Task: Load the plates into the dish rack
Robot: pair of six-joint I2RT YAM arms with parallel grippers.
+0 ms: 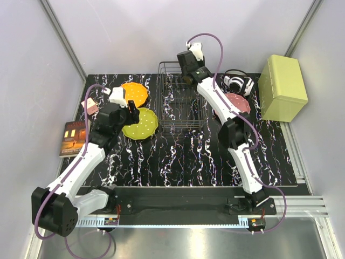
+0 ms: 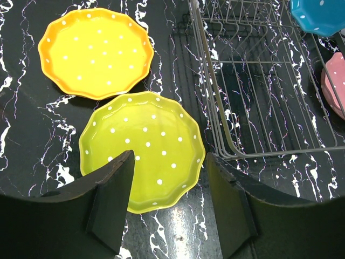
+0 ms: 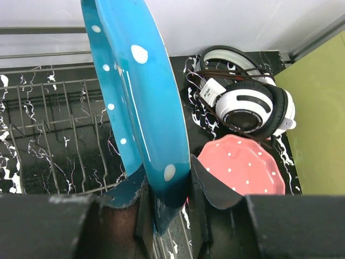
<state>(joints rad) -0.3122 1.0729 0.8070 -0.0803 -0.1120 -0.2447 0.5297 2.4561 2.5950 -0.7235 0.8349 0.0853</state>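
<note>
My right gripper holds the blue plate and should next lower it left in the top view into the rack's far end [image 1: 179, 77] [image 3: 63, 114], as its wires are empty.
The grey metal wire dish rack [image 1: 180, 102] stands at the back middle of the table and holds no plates; it also shows in the left wrist view [image 2: 259, 81] and the right wrist view [image 3: 54, 124]. My right gripper [image 1: 190, 74] [image 3: 167, 183] is shut on the rim of the blue plate [image 3: 135, 97] and holds it on edge above the rack's far right end. The pink plate [image 1: 239, 101] [image 3: 242, 170] lies flat right of the rack. The orange plate [image 1: 135, 93] [image 2: 94, 51] and yellow-green plate [image 1: 141, 124] [image 2: 143, 145] lie flat left of it. My left gripper [image 1: 129, 109] [image 2: 170, 162] is open above the yellow-green plate's near edge.
White and black headphones [image 1: 237, 83] [image 3: 248, 105] lie behind the pink plate. A pale green box [image 1: 283, 87] stands at the far right. A book [image 1: 73, 138] and a small pink object [image 1: 90, 106] lie at the table's left edge.
</note>
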